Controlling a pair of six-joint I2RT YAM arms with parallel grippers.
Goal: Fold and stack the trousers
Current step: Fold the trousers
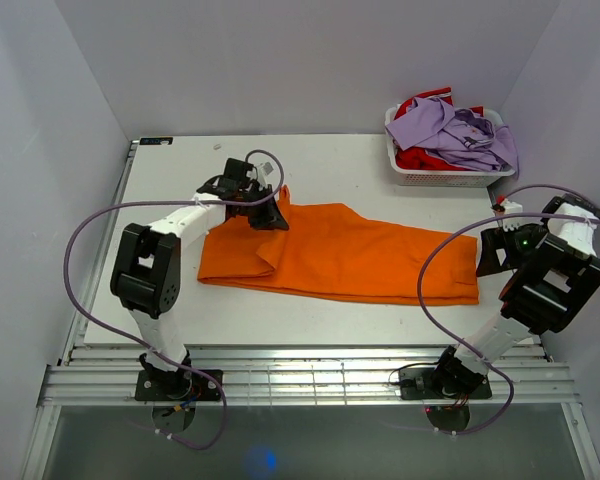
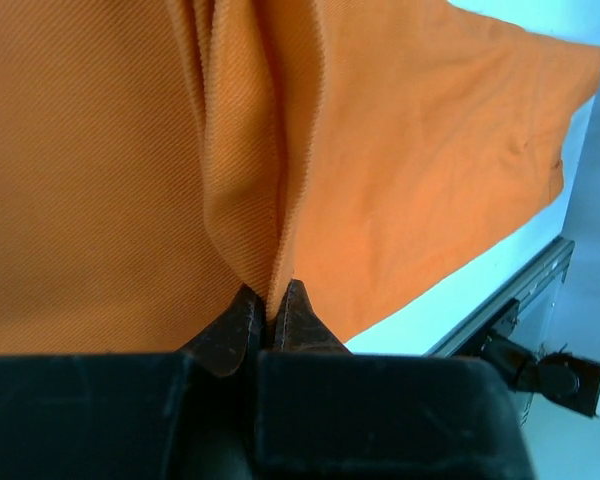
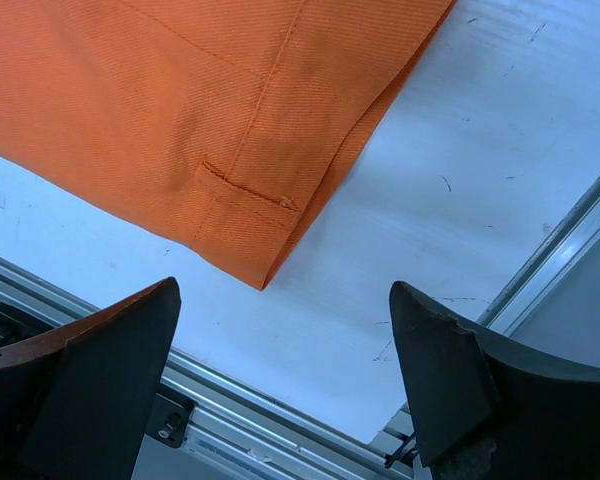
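Observation:
The robot's left gripper will next carry the raised leg ends of the trousers to the right in the top view and down onto the flat middle of the trousers.
The orange trousers [image 1: 350, 255] lie across the middle of the white table, folded lengthwise, with a raised peak at their far left. My left gripper [image 1: 270, 213] is shut on that peak; in the left wrist view its tips [image 2: 270, 310] pinch a fold of the trousers [image 2: 100, 160], which hang below in pleats. My right gripper [image 1: 488, 252] is open and empty just off the trousers' right end. In the right wrist view its fingers [image 3: 110, 350] stand wide apart above bare table, with the trousers' waistband corner [image 3: 250, 200] in front of them.
A white basket [image 1: 448, 176] at the back right holds a lilac shirt [image 1: 455, 130] and a red garment [image 1: 425, 158]. The table's metal front rail [image 1: 300, 380] runs along the near edge. Grey walls close in on both sides.

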